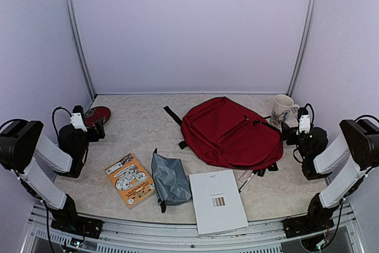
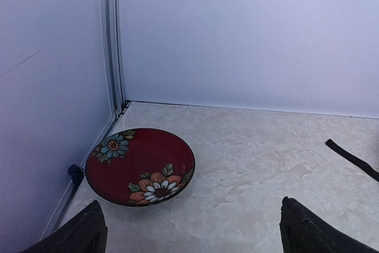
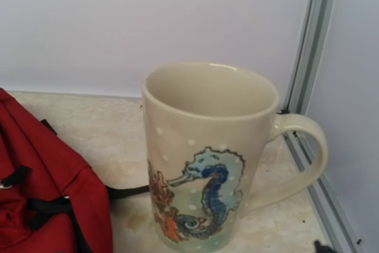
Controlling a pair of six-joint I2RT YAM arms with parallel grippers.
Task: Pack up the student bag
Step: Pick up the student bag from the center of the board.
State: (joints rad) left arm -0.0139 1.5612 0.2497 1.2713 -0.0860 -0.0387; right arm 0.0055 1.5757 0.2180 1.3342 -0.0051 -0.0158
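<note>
The bag lies flat, so my right gripper next needs to turn away from the mug (image 3: 210,158) and to the left in the top view, onto the bag's nearest end (image 3: 95,208).
The student bag (image 1: 231,131) is a large dark-red backpack with black straps, lying flat at the table's centre right; its edge shows at the left of the right wrist view (image 3: 41,199). My left gripper (image 1: 96,127) is open and empty at the far left, its fingertips (image 2: 83,232) wide apart just short of a red floral plate (image 2: 140,165). My right gripper (image 1: 288,130) is open and empty at the far right, just short of a cream seahorse mug (image 3: 210,158). Only one of its fingertips (image 3: 323,246) shows.
An orange booklet (image 1: 130,179), a grey-blue pouch (image 1: 170,177) and a white booklet (image 1: 217,201) lie along the near edge. Pens (image 1: 251,176) lie by the bag's near corner. The mug (image 1: 283,109) and the plate (image 1: 98,115) sit in the back corners by the walls.
</note>
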